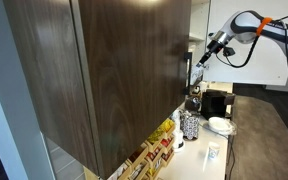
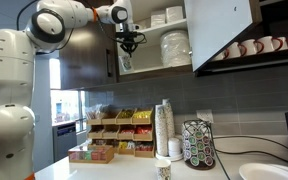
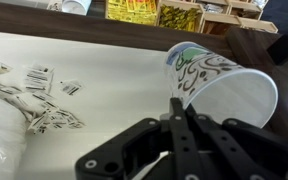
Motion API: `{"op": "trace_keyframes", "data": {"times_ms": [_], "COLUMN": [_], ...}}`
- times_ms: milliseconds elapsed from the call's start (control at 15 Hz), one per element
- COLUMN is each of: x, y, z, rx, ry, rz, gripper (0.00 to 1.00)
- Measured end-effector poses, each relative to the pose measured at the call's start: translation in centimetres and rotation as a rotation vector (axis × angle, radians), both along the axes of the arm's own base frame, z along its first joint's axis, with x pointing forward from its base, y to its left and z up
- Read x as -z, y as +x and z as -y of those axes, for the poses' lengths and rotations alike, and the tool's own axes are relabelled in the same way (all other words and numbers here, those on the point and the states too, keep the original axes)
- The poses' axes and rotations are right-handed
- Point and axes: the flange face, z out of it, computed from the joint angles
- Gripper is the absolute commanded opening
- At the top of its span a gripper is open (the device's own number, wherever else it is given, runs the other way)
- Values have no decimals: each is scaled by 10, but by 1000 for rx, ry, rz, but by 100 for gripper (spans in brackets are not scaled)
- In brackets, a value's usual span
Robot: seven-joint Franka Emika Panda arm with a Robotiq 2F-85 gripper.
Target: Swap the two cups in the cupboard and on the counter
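Note:
Next, my gripper moves the tilted cup deeper into the cupboard (image 2: pixel 84 60), onto the pale inner shelf. Then it releases the cup, because by then its base should be on the shelf, behind the dark front edge.
My gripper (image 3: pixel 179 102) is shut on the rim of a pale paper cup (image 3: pixel 224 88) with a dark swirl print. It holds the cup tilted just above the pale inner shelf (image 3: pixel 84 60) of the cupboard. In an exterior view the gripper (image 2: pixel 129 42) and the held cup (image 2: pixel 125 61) are at the open cupboard (image 2: pixel 84 60), left of the stacked white dishes. The dark brown cupboard door (image 1: pixel 114 70) fills the foreground, with the gripper (image 1: pixel 200 57) at its far edge. Another small cup stands on the white counter (image 2: pixel 114 172) in both exterior views (image 1: pixel 213 152) (image 2: pixel 164 170).
White plates and bowls (image 2: pixel 174 45) are stacked on the cupboard shelf. On the counter are a patterned canister (image 1: pixel 190 125), a wide white bowl (image 1: pixel 221 126), a tall cup stack (image 2: pixel 164 128), a pod rack (image 2: pixel 197 145) and tea boxes (image 2: pixel 119 135). Mugs (image 2: pixel 252 47) stand on a shelf at the right.

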Motion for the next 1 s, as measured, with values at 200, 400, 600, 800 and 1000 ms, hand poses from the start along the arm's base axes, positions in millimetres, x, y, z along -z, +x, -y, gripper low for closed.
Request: {"op": "trace_keyframes", "data": {"times_ms": [200,400,600,800,1000], "x": [-1,3,4,3,2], "y": [17,31,40,46,49], "z": [-6,-9,-11,-11,-11], "rx": [25,44,57,69,75], "ry": [3,-3,-2,2,6], "rz": [-12,-27,-31,-25,-27], "gripper": [1,17,30,55,77]}}
